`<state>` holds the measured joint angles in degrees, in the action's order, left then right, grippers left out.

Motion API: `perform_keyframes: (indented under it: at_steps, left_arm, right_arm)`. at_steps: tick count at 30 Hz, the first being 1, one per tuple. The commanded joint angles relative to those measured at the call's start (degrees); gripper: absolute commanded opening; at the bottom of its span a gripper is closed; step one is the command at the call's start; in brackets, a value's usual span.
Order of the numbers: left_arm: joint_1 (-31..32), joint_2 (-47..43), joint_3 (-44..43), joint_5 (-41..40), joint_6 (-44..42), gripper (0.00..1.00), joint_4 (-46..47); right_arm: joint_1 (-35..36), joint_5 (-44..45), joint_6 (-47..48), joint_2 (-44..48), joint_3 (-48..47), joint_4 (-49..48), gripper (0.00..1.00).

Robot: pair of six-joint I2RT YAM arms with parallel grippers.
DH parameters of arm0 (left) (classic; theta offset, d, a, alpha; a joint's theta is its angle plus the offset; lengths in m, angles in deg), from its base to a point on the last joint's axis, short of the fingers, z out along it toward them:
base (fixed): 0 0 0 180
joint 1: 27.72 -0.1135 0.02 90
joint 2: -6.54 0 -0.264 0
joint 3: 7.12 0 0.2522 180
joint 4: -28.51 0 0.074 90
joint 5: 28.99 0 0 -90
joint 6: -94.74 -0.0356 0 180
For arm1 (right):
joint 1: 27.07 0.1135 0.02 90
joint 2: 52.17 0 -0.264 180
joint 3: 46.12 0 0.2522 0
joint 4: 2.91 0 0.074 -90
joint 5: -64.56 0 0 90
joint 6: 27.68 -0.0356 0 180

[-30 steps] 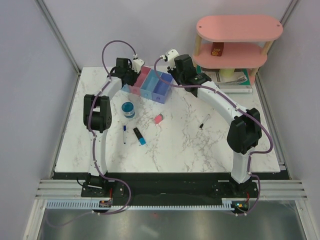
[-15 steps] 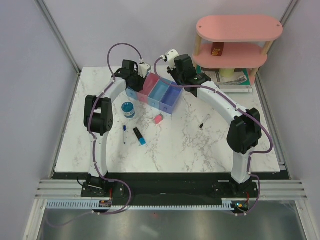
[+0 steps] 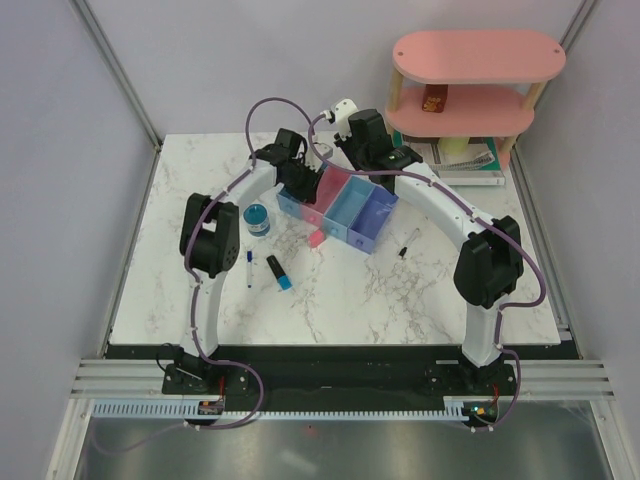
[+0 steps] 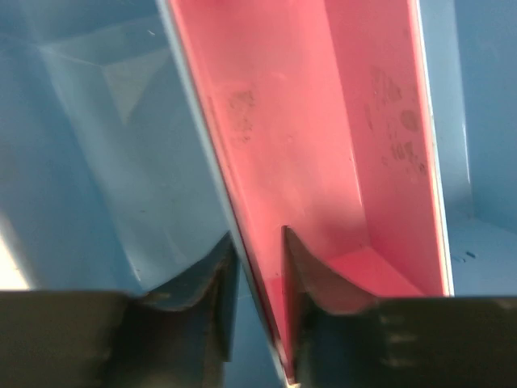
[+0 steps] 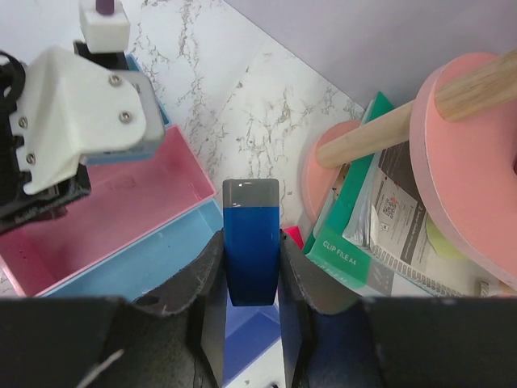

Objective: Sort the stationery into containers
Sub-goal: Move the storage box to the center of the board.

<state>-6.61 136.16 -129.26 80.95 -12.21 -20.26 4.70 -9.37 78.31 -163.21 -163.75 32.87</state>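
Next I will move my right gripper left in the top view over the empty end light blue bin, which lies that way, and release the eraser.
The four joined bins [image 3: 350, 208] lie slanted at the table's middle back. My left gripper [image 3: 300, 181] is shut on the wall between the end light blue bin [image 4: 105, 162] and the pink bin [image 4: 315, 145]; the gripper [image 4: 258, 271] straddles that wall. My right gripper [image 3: 372, 152] hovers over the bins' far side, shut on a blue eraser [image 5: 252, 242] with a grey end. On the table lie a small blue jar [image 3: 256, 219], a pink eraser [image 3: 317, 238], a blue-ended highlighter [image 3: 279, 272] and two pens [image 3: 249, 268] [image 3: 409, 241].
A pink two-tier shelf [image 3: 478, 60] with a small red box [image 3: 433, 99] stands at the back right. A green-edged book [image 5: 355, 234] lies under it, just right of my right gripper. The left wrist's white camera [image 5: 81, 105] is close on the left.
My left gripper has dragged the row of bins rightward and nearer, from the back left toward the table's middle. The right arm has stayed in place with the blue eraser.
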Motion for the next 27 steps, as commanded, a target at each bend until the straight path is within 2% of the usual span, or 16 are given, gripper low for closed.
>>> perform_keyframes:
  at_steps: [1, 3, 8, 9, 17, 27]
  left_arm:
    - [0.9, -3.3, -0.3, 1.8, 4.6, 0.43, -4.0]
    - [0.6, -3.5, -1.0, -0.2, 5.1, 0.53, -3.9]
    - [-1.6, -4.2, -2.3, -3.2, 8.8, 0.65, -1.9]
    - [-2.3, -4.6, -2.3, -3.3, 9.0, 0.70, -1.5]
    - [-5.3, -9.5, -1.7, -4.5, 10.0, 0.72, 3.6]
    - [-6.0, -20.3, 11.1, 5.4, 5.1, 0.72, 6.1]
  right_arm:
    - [0.0, -0.3, -1.0, 2.8, -2.5, 0.1, 0.00]
    - [0.0, 0.2, -1.0, 2.8, -2.5, -0.1, 0.00]
    - [0.0, 1.3, -1.0, 2.6, -2.6, -0.8, 0.00]
    - [0.0, 1.4, -1.0, 2.5, -2.6, -1.1, 0.00]
    - [-0.5, 0.0, -1.3, -0.5, -3.2, -4.3, 0.00]
    - [-0.5, -7.4, -3.8, -11.1, -10.3, -7.3, 0.00]
